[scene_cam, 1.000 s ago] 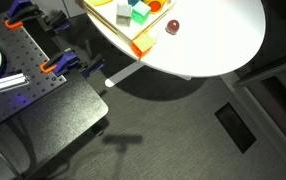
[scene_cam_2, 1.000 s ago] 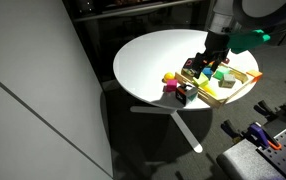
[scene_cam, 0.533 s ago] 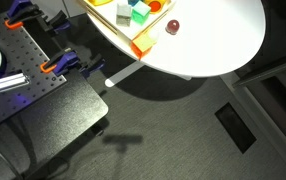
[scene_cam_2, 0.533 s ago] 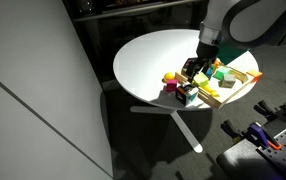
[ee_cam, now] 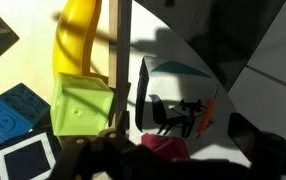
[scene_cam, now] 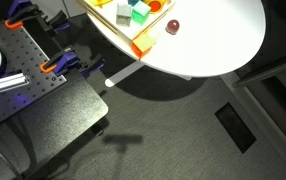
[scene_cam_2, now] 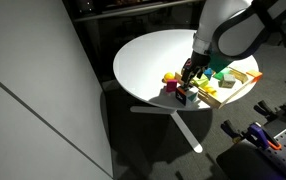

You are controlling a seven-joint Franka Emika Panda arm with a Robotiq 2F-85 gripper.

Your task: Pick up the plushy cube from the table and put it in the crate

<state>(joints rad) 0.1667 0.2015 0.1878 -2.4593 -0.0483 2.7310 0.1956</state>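
Observation:
My spread fingers are already above the plushy cube beside the side of the crate. My gripper needs to lower over the cube next and close.
The plushy cube is white with a black fox drawing and an orange stripe. It sits on the white table just outside the pale-yellow crate. In an exterior view it is the small black-and-white block. My gripper hangs just above it, and its dark fingers show spread apart at the bottom of the wrist view, holding nothing. A magenta object lies right beside the cube.
A yellow banana-shaped toy, a green cube and a blue cube show beside the crate wall. The crate holds green and white cubes. A dark red ball lies on the table. A black perforated bench stands nearby.
The arm has moved away from over the crate, down towards the small objects at the crate's outer edge. The objects have not moved.

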